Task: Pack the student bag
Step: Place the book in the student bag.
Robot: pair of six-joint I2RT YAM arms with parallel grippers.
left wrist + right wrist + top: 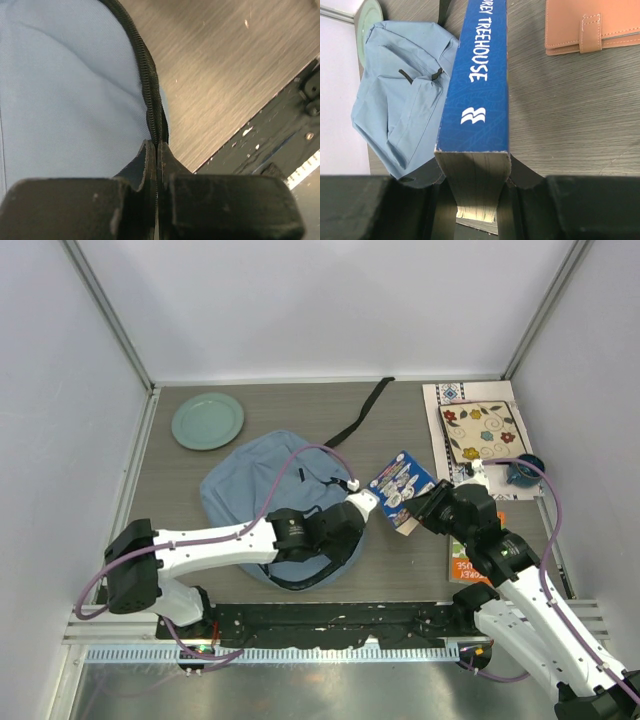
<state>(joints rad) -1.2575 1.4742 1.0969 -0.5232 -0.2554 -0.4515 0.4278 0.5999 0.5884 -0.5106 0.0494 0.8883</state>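
My right gripper should move across and down past the bag's zipper edge point(326, 573) to release the book, because that edge is to the left of my gripper in the top view.
The student bag point(262, 488) is a light blue-grey backpack lying flat in the middle of the table, its black strap point(362, 414) trailing to the far side. It also shows in the left wrist view point(65, 95) and the right wrist view point(400, 100). My left gripper point(345, 530) is shut on the bag's dark zipper edge point(150, 95) at its near right side. My right gripper point(428, 508) is shut on a blue book point(402, 490), spine reading "TREEHOUSE" point(480, 75), held just right of the bag.
A green plate point(207, 420) lies at the far left. A floral-covered book point(483, 430) on a patterned sheet and a blue cup point(522, 472) sit at the far right. An orange book point(466, 562) lies under my right arm. A tan leather case point(592, 25) lies beyond the book.
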